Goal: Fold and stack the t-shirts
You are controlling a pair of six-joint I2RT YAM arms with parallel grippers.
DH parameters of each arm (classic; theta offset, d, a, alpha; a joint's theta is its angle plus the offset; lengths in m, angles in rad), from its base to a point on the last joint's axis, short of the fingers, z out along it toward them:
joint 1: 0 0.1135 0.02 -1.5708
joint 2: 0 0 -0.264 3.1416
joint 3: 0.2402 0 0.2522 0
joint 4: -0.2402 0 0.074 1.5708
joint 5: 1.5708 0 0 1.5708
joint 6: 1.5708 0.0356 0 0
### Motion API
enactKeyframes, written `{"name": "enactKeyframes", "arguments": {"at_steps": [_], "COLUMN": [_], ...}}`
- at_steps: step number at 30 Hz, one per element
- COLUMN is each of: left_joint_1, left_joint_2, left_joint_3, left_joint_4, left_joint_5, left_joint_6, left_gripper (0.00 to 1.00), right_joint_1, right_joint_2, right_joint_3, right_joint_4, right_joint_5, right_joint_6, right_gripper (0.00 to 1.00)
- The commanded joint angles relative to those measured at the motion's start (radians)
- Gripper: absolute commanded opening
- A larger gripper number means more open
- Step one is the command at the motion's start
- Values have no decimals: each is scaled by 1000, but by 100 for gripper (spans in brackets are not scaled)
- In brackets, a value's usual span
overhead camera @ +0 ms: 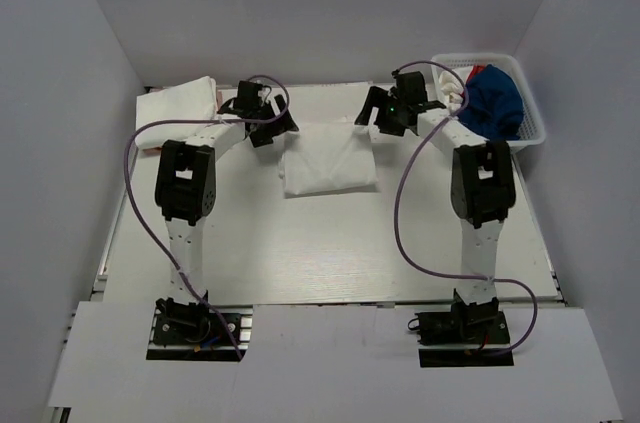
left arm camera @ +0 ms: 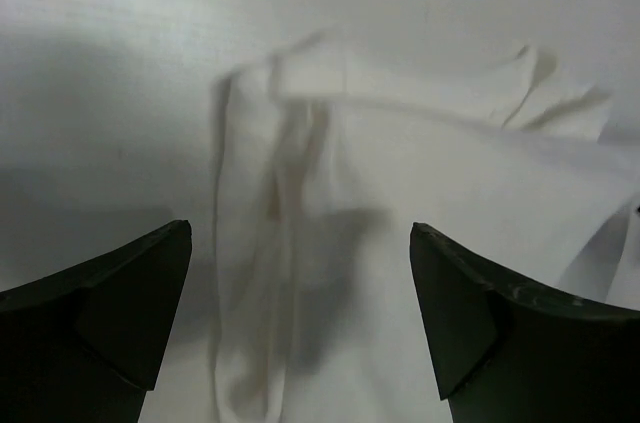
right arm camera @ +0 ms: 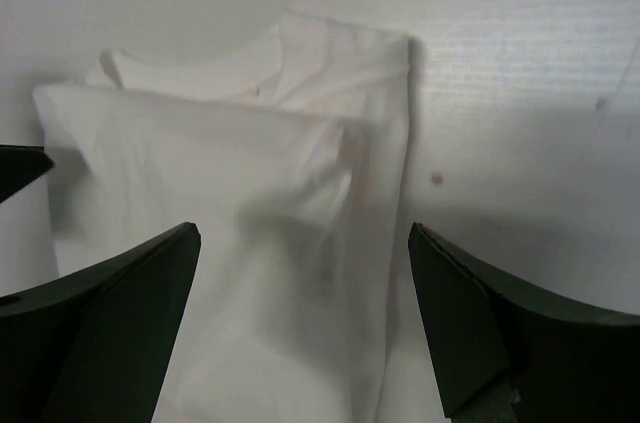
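My left gripper moves back along the shirt's bunched side edge [overhead camera: 284, 162] [left arm camera: 254, 328] next, then lowers onto the edge's middle.
A white t-shirt [overhead camera: 328, 160] lies partly folded at the table's middle back. My left gripper [overhead camera: 281, 124] hovers open over its far left corner, and the left wrist view shows the shirt's left edge [left arm camera: 300, 243] between the spread fingers. My right gripper [overhead camera: 380, 113] hovers open over its far right corner, and the right wrist view shows the shirt's right edge and collar [right arm camera: 300, 193] below. Neither holds cloth. A folded white shirt [overhead camera: 178, 100] lies at the back left.
A white basket [overhead camera: 534, 118] at the back right holds a blue shirt [overhead camera: 495, 101], a red one [overhead camera: 476, 71] and a white one [overhead camera: 452, 83]. White walls enclose the table on three sides. Purple cables loop beside both arms.
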Motion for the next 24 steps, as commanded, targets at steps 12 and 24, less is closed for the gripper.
{"name": "enactKeyframes", "arguments": {"at_steps": [12, 24], "left_joint_1": [-38, -47], "left_joint_2": [-269, -140], "left_joint_3": [-441, -352], "left_joint_4": [121, 120], "left_joint_5": [56, 158], "left_joint_6": [23, 53], "left_gripper": [98, 49], "right_joint_1": [7, -2], "right_joint_2": [-440, -502], "right_joint_3": [-472, -550], "right_joint_4": [109, 119], "right_joint_5": [43, 110], "right_joint_6": [-63, -40], "right_gripper": [90, 90]}}
